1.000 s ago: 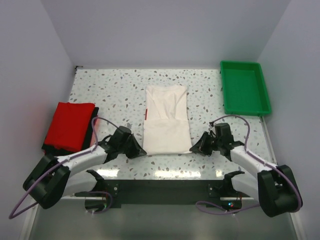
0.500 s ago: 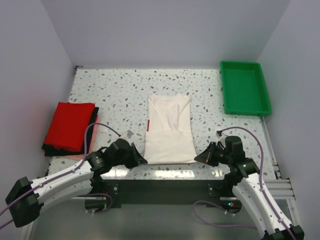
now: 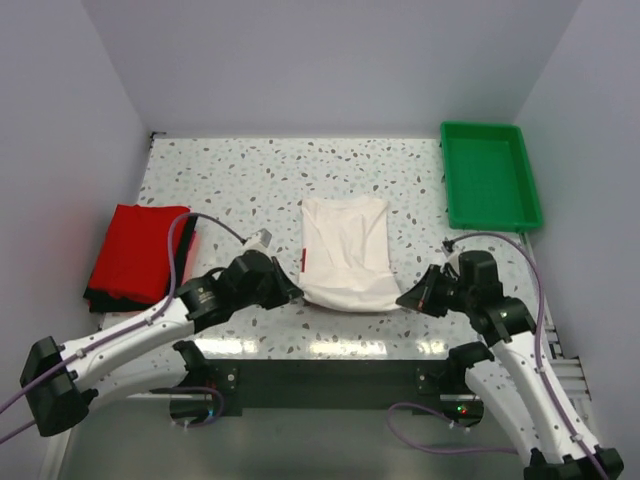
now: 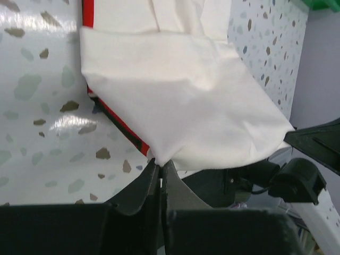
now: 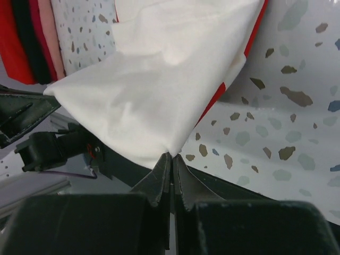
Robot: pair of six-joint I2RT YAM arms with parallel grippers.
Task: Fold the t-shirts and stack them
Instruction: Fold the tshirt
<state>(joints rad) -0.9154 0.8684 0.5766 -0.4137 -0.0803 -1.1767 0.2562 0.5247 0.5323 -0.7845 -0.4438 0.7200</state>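
Note:
The pinched corner goes outward over flat cloth with my left gripper next and is released there, doubling the shirt, since the shirt's far edge (image 3: 313, 201) lies outward of the gripper.
A cream-white t-shirt (image 3: 346, 252) with red trim lies partly folded at the table's middle, its near edge lifted off the surface. My left gripper (image 3: 293, 293) is shut on the near left corner of that shirt (image 4: 180, 101), pinched at the tips (image 4: 158, 161). My right gripper (image 3: 404, 298) is shut on the near right corner, and the cloth (image 5: 159, 90) hangs from its tips (image 5: 171, 154). Red trim (image 5: 212, 101) shows under the raised flap. A folded red t-shirt (image 3: 135, 250) sits on darker ones at the left.
A green plastic tray (image 3: 488, 175) stands at the back right. The speckled table (image 3: 230, 180) ends at a dark front rail (image 3: 320, 375) close under both grippers. The stack's edges (image 5: 32, 37) show in the right wrist view.
Both grippers have lifted the shirt's near edge and drawn the shirt slightly toward the front edge; the shirt now looks shorter and sits a little to the right.

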